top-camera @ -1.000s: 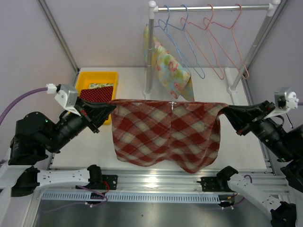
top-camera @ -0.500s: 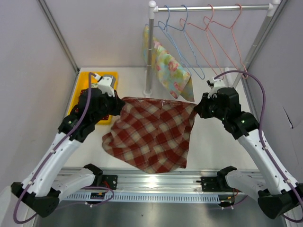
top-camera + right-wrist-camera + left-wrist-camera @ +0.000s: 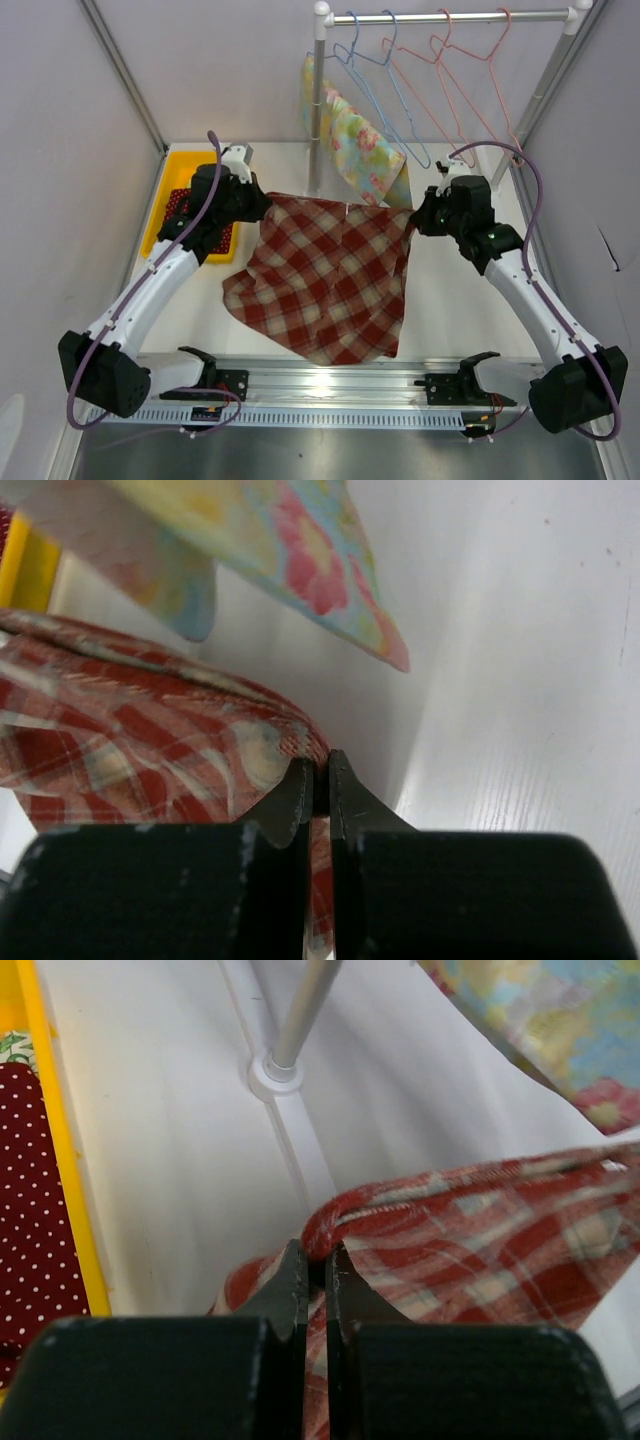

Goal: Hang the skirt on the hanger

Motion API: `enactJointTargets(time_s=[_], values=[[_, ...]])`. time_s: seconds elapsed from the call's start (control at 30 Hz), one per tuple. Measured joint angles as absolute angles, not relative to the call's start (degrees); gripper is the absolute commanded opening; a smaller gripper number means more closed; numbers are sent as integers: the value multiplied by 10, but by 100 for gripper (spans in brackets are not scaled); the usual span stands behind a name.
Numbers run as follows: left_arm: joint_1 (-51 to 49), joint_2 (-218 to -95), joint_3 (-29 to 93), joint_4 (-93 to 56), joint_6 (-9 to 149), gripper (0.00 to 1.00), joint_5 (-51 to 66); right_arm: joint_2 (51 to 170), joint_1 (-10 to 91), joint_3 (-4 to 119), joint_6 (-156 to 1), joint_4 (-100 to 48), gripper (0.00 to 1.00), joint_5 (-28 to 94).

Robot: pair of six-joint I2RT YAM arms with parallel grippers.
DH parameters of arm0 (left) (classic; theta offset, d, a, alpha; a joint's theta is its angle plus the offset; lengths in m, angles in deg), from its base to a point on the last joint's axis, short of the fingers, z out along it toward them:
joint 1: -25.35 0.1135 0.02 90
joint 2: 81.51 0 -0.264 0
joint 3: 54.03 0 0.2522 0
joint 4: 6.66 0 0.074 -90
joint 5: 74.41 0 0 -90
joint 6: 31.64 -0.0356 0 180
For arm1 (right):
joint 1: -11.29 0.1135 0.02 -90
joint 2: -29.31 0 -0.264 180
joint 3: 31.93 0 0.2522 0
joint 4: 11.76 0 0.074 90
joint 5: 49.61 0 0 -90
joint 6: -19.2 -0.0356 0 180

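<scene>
My left gripper should next go down and back over the skirt's lower folds, which lie below it and back toward my base, and release the waistband's corner.
The red and cream checked skirt (image 3: 330, 275) hangs between my two grippers above the white table, its waistband stretched across the top. My left gripper (image 3: 262, 204) is shut on the waistband's left corner, which shows in the left wrist view (image 3: 316, 1244). My right gripper (image 3: 416, 220) is shut on the right corner, which shows in the right wrist view (image 3: 318, 762). Empty wire hangers, blue (image 3: 392, 85) and pink (image 3: 470, 85), hang on the rail (image 3: 450, 17) at the back, above and behind the skirt.
A floral cloth (image 3: 355, 150) hangs by the rail's left post (image 3: 318, 110). A yellow bin (image 3: 190, 175) with a red dotted cloth (image 3: 35, 1190) sits at back left. The post's base (image 3: 272, 1072) stands close ahead of my left gripper.
Both arms have swung from high and wide to reaching inward and toward the rack. The skirt moved back with them, and its waistband is held narrower than before.
</scene>
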State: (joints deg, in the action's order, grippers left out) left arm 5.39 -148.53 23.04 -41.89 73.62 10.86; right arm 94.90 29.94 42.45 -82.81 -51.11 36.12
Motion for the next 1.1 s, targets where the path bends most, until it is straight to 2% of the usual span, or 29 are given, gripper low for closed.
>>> enactJointTargets(time_s=[0.17, 0.43, 0.73, 1.1], values=[[62, -1529, 231, -397, 740, 0, 99, 974, 262, 419, -844, -493, 0, 342], [63, -1578, 255, -383, 732, 0, 105, 1004, 256, 420, -858, -488, 0, 347], [64, -1598, 305, -390, 722, 0, 142, 1023, 295, 403, -879, -474, 0, 371], [71, -1608, 288, -394, 725, 0, 147, 1031, 316, 396, -897, -472, 0, 401]])
